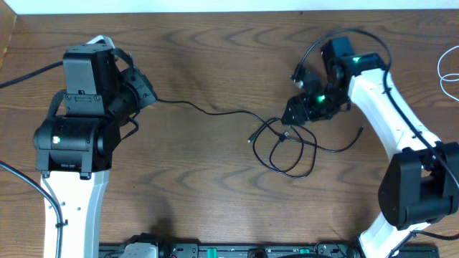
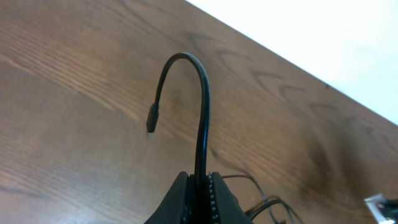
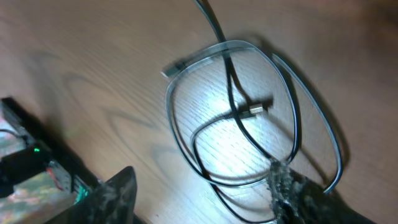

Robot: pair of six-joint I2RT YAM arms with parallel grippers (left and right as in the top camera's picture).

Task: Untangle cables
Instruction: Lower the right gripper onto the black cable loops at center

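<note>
The black cable's end hangs above the table, so the left gripper will move down toward the loops, to the bare tabletop before them, and release the black cable.
A thin black cable (image 1: 215, 112) runs from my left gripper (image 1: 148, 97) across the table to loose overlapping loops (image 1: 290, 150) at centre right. In the left wrist view my left gripper (image 2: 202, 190) is shut on the black cable (image 2: 203, 112) near one end, and the short free end arcs up to a small plug (image 2: 151, 119). My right gripper (image 1: 295, 113) hovers at the loops' upper edge. In the right wrist view it (image 3: 202, 186) is open, its fingers apart on either side of the black loops (image 3: 230, 115); a plug (image 3: 254, 109) lies inside them. A thin white cable (image 1: 449, 70) lies at the far right edge.
The table is dark wood with a pale strip along its far edge (image 1: 215, 6). Thicker black wires run along both robot arms. A dark bar of equipment (image 1: 229, 251) lies along the front edge.
</note>
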